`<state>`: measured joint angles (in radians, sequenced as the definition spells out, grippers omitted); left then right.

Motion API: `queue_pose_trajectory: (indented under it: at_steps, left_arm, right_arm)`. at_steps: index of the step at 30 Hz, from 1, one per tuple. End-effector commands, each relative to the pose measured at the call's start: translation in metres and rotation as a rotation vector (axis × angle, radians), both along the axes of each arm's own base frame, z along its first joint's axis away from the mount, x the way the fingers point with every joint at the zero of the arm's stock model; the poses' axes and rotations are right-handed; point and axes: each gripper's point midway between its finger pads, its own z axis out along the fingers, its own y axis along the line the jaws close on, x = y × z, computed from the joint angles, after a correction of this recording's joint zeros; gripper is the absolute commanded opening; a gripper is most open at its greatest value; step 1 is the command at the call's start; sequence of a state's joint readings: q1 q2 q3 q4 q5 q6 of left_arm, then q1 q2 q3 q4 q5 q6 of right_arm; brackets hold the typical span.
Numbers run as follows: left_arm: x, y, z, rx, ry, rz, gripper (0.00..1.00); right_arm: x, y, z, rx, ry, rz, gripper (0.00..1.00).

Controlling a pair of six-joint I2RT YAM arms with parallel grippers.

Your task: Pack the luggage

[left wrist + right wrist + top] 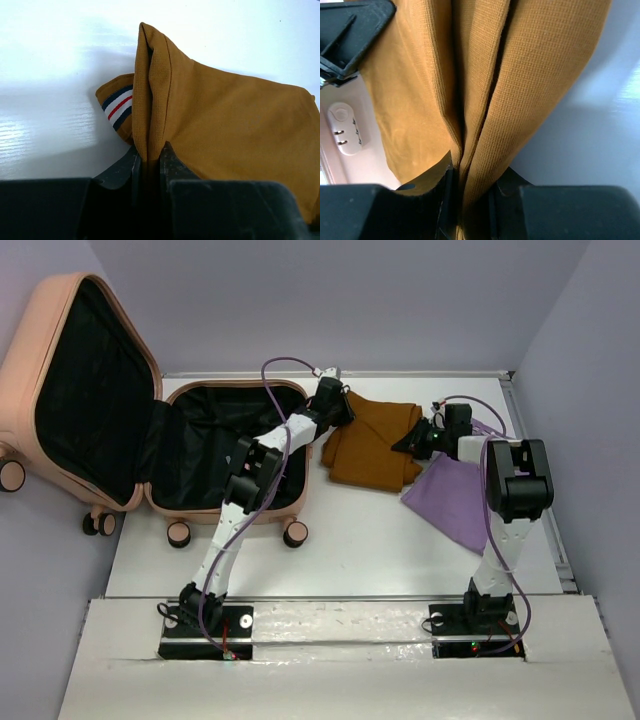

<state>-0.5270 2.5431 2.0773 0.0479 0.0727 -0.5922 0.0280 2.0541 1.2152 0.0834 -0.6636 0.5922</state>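
My right gripper should next rise over the luggage's rim, cross left in the top view to its open base and release.
The luggage (275, 512) lies open at the table's left, its black-lined lid (30, 350) propped up. To its right a folded brown cloth (375, 445) rests on the table. My left gripper (340, 410) is shut on the cloth's left end, near the luggage rim. In the left wrist view the jaws (148, 157) pinch a raised fold of brown cloth (225, 125), with a striped cuff (117, 107) beside it. My right gripper (415, 440) is shut on the cloth's right end. In the right wrist view the fingers (470, 172) clamp several layers of brown cloth (485, 75).
A purple cloth (455, 500) lies on the table at the right, partly under my right arm. Beyond the brown cloth the right wrist view shows the luggage shell with its lock (342, 130) and the left gripper (350, 35). Grey walls enclose the white table (350, 540).
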Motion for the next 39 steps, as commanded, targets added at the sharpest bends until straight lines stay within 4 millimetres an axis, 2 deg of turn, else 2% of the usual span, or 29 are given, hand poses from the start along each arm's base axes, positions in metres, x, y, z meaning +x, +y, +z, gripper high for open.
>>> queue_pose_trajectory:
  at_steps: [1,7,8,10,17,18,21,22,23,29,34,37,39]
  left_arm:
    - [-0.043,-0.033,-0.002,-0.024,0.085,-0.126,0.06]
    - [-0.044,-0.038,0.021,-0.058,0.060,-0.153,0.06]
    - [-0.042,-0.039,0.031,-0.074,0.034,-0.156,0.06]
    - [-0.043,-0.040,0.038,-0.080,0.019,-0.166,0.06]
    - [-0.041,-0.038,0.064,-0.091,-0.027,-0.171,0.06]
    - [-0.041,-0.038,0.068,-0.093,-0.032,-0.173,0.06]
    - [-0.043,-0.035,0.085,-0.097,-0.058,-0.173,0.06]
    - [-0.044,-0.035,0.091,-0.100,-0.067,-0.173,0.06]
    - [-0.044,-0.034,0.096,-0.100,-0.075,-0.173,0.06]
    - [-0.049,-0.032,0.143,-0.135,-0.140,-0.181,0.06]
    - [-0.053,-0.014,0.207,-0.170,-0.231,-0.160,0.06]
    - [-0.054,0.000,0.230,-0.182,-0.259,-0.140,0.06]
    - [-0.058,0.016,0.248,-0.178,-0.278,-0.119,0.06]
  right_arm:
    - [0.014,0.025,0.071,0.079,-0.217,0.060,0.07]
    - [0.008,0.022,0.074,0.070,-0.219,0.046,0.07]
    - [0.007,0.022,0.076,0.071,-0.222,0.045,0.07]
    - [0.004,0.022,0.077,0.066,-0.226,0.045,0.07]
    - [0.000,0.021,0.101,0.071,-0.272,0.040,0.07]
    - [-0.003,0.022,0.112,0.075,-0.294,0.043,0.07]
    - [-0.007,0.021,0.127,0.072,-0.319,0.040,0.07]
    - [-0.009,0.020,0.141,0.072,-0.348,0.038,0.07]
    - [-0.010,0.020,0.147,0.069,-0.355,0.033,0.07]
    - [-0.022,0.019,0.194,0.077,-0.429,0.038,0.07]
    - [-0.032,0.023,0.236,0.112,-0.492,0.058,0.07]
    - [-0.038,0.042,0.251,0.127,-0.509,0.096,0.07]
    - [-0.039,0.056,0.268,0.144,-0.535,0.117,0.07]
